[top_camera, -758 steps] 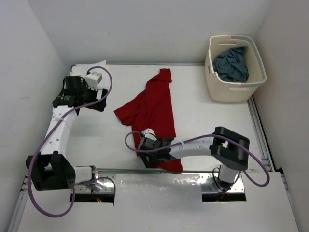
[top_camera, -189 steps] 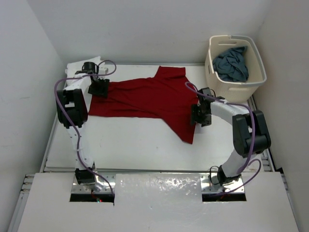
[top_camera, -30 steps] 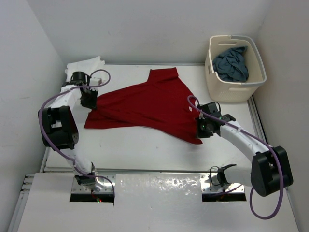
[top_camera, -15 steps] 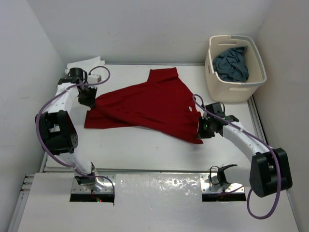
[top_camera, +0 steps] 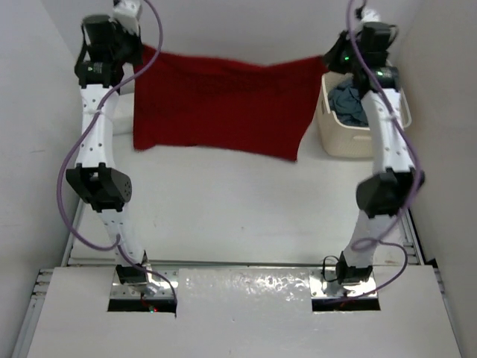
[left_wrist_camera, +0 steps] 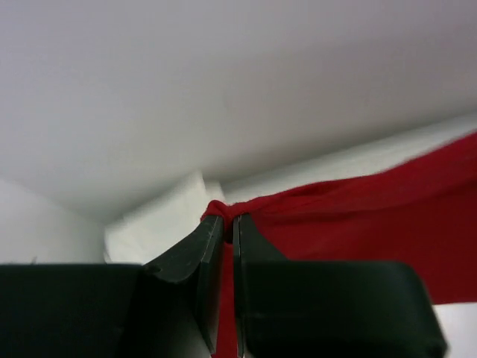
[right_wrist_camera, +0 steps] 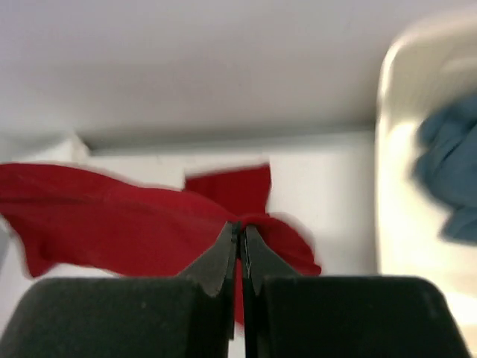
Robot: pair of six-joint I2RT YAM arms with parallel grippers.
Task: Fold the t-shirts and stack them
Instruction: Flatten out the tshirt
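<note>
The empty table by its near edge (top_camera: 155,219) is below and back from the robot's left gripper, so the left gripper should next lower the shirt's corner back there and let it go.
The red t-shirt (top_camera: 220,104) hangs spread out in the air above the far half of the table, stretched between both raised arms. My left gripper (top_camera: 136,54) is shut on its upper left corner, where the cloth bunches between the jaws (left_wrist_camera: 228,218). My right gripper (top_camera: 326,60) is shut on the upper right corner, red cloth pinched at its tips (right_wrist_camera: 241,225). A blue-grey t-shirt (top_camera: 349,101) lies crumpled in the basket. A white cloth (left_wrist_camera: 160,224) shows behind the left gripper in the left wrist view, at the back left corner.
The cream laundry basket (top_camera: 349,142) stands at the back right, partly behind the right arm. White walls close in the back and both sides. Both arms reach up tall from their bases at the near edge.
Both arms have swung up and back, lifting the red t-shirt off the table so it now hangs stretched between them. Both grips have held.
</note>
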